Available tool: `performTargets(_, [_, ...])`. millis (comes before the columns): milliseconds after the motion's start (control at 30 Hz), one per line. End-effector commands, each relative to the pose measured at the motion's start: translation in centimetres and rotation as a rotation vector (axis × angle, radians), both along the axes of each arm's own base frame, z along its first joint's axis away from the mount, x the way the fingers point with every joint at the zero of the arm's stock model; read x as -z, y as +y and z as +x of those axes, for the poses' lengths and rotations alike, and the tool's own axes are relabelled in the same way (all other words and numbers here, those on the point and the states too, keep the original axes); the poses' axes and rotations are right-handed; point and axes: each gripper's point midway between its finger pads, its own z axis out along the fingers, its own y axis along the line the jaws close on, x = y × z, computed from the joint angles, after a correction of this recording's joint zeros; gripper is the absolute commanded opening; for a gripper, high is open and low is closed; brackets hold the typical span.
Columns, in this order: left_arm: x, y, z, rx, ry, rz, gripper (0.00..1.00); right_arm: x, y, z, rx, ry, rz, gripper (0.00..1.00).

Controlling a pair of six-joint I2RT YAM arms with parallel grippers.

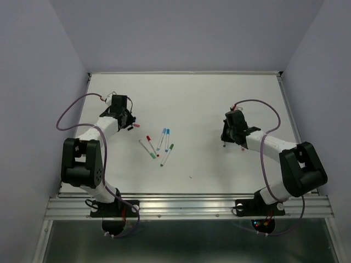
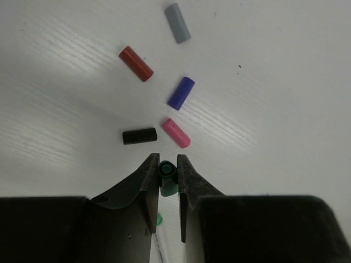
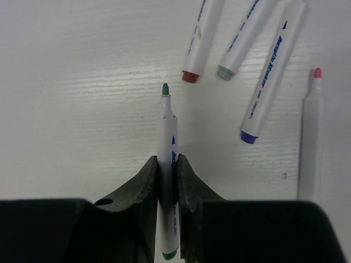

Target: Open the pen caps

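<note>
My left gripper is going to lower the green cap next onto the bare tabletop beside the black (image 2: 139, 135) and pink caps, and then it will let go of the green cap there.
My left gripper (image 2: 167, 164) is shut on a green pen cap (image 2: 168, 176), held just above the table; in the top view this gripper (image 1: 125, 118) is at the left. Loose caps lie ahead of it: grey (image 2: 177, 23), red (image 2: 136, 63), purple (image 2: 181, 93), pink (image 2: 176, 133) and black (image 2: 139, 135). My right gripper (image 3: 166, 161) is shut on a white pen barrel (image 3: 167, 137) with a bare green tip; in the top view this gripper (image 1: 230, 137) is at the right.
Several white pens with coloured caps (image 1: 159, 145) lie in the middle of the table. Beside my right gripper lie a red-ended pen (image 3: 203, 38), a grey-ended pen (image 3: 241, 38), a blue-ended pen (image 3: 271, 71) and an uncapped pink-tipped pen (image 3: 311, 137).
</note>
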Motion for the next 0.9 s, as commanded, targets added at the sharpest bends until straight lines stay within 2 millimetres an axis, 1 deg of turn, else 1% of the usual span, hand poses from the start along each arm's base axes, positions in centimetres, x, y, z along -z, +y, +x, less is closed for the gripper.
performTargets(0, [-0.3,1.5,0.5,-0.026,0.009,0.095,0.0,-1.4,-2.1,2.3,0.102,-0.054,-0.06,0.06])
performTargets(33, [0.5,1.9,0.4,-0.039,0.042,0.12,0.0,-1.4,-2.6,2.4,0.113,-0.053,-0.068,0.07])
performTargets(67, [0.8,2.1,0.3,-0.045,0.057,0.13,0.0,-1.4,-3.0,2.4,0.125,-0.052,-0.072,0.08])
performTargets(133, [1.9,2.3,0.3,-0.052,0.093,0.142,0.0,-1.2,-3.0,2.2,0.119,-0.045,-0.07,0.1])
performTargets(300, [3.2,2.1,0.2,-0.046,0.12,0.131,0.0,-0.4,-3.1,1.7,0.109,-0.022,-0.079,0.14])
performTargets(400, [3.7,2.0,0.1,-0.042,0.132,0.127,0.01,0.3,-3.3,1.6,0.098,-0.003,-0.103,0.15])
performTargets(500, [3.6,1.8,0.3,-0.04,0.129,0.118,0.07,0.6,-3.0,1.5,0.061,0.008,-0.108,0.18])
performTargets(567, [3.6,1.7,0.2,-0.038,0.128,0.115,0.07,0.7,-3.0,1.4,0.05,0.013,-0.116,0.22])
performTargets(633, [3.6,1.5,0.1,-0.032,0.13,0.109,0.08,0.9,-3.4,1.0,0.057,0.025,-0.132,0.22])
performTargets(700, [3.6,1.4,0.0,-0.03,0.131,0.105,0.21,1.1,-3.6,0.8,0.062,0.035,-0.142,0.24])
performTargets(733, [3.5,1.2,-0.1,-0.033,0.128,0.1,0.25,1.4,-3.7,0.4,0.061,0.048,-0.145,0.27])
performTargets(767, [3.3,1.2,-0.1,-0.034,0.124,0.098,0.26,1.6,-3.7,0.3,0.06,0.054,-0.144,0.29])
performTargets(800, [3.1,1.1,-0.1,-0.034,0.121,0.099,0.33,1.5,-3.7,0.2,0.057,0.058,-0.143,0.32])
performTargets(833, [2.8,1.2,-0.3,-0.045,0.121,0.111,0.38,1.4,-3.6,0.2,0.054,0.059,-0.14,0.39])
performTargets(867, [2.5,1.0,-0.3,-0.041,0.116,0.114,0.42,1.2,-3.6,0.2,0.053,0.057,-0.138,0.43])
